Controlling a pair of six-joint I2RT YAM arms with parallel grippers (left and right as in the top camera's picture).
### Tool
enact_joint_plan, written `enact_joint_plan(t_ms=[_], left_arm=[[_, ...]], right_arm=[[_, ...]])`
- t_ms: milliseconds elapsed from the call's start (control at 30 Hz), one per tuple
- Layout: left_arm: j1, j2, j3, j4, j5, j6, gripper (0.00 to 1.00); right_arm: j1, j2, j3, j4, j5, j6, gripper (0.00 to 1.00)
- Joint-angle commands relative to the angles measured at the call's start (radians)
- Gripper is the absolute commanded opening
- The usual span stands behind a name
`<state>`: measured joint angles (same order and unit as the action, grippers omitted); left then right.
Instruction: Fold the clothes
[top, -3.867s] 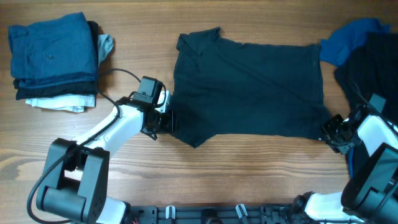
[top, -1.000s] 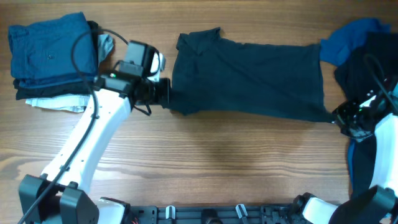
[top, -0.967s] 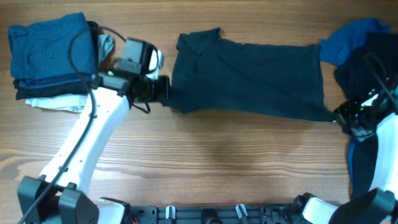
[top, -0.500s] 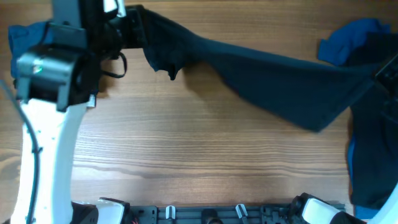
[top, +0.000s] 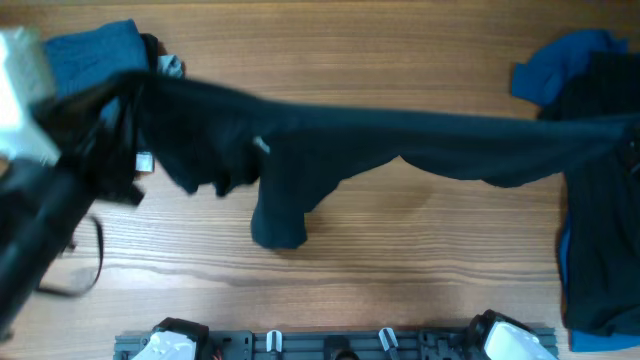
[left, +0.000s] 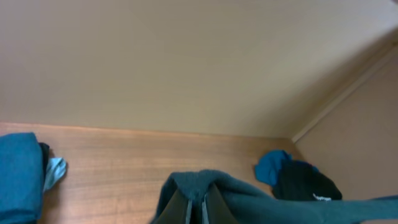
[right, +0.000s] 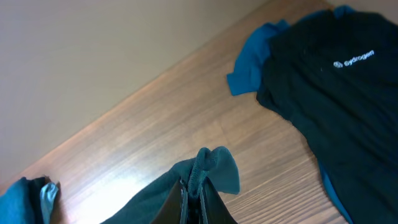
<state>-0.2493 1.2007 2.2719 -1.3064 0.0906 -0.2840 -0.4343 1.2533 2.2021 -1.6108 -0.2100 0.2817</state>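
Next I will bring the shirt in my left gripper down and outward beside the folded stack, then release the bunched fold there.
The near-black navy shirt is off the table, stretched in a long band from left to right, with one part drooping down to the wood. In the left wrist view my left gripper is shut on a bunched fold of the shirt. My right gripper is shut on the shirt's ribbed edge. Overhead, the left arm looms large and blurred at the left edge. The right gripper is past the right edge of that view.
A folded stack of blue and dark clothes lies at the far left, also in the left wrist view. A loose pile of a black garment with white lettering and a blue one lies at the right.
Both arms have risen, lifting the shirt off the table. It went from lying flat to hanging stretched between the grippers. The left arm has swung up close under the camera.
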Motion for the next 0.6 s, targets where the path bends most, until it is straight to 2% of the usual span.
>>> enact_joint_plan(t_ms=[0,200,333,467,567], left_arm=[[0.005,-0.031,0.012,-0.069,-0.06,-0.075,0.04],[0.005,-0.014,0.011,-0.198,-0.087,-0.138,0.04],[0.005,0.068,0.01,-0.232,-0.118,-0.144,0.04],[0.005,0.219,0.01,-0.221,-0.118,-0.143,0.04],[0.005,0.382,0.01,-0.198,-0.118,-0.143,0.04]], right_arm=[[0.002,-0.084,0.023,0.003,-0.002,-0.017,0.04],[0.002,-0.153,-0.03,0.002,-0.061,-0.018,0.04],[0.002,-0.145,-0.152,0.003,-0.061,-0.017,0.04],[0.002,-0.066,-0.268,0.003,-0.024,-0.019,0.04],[0.002,0.076,-0.308,0.04,0.042,-0.02,0.04]])
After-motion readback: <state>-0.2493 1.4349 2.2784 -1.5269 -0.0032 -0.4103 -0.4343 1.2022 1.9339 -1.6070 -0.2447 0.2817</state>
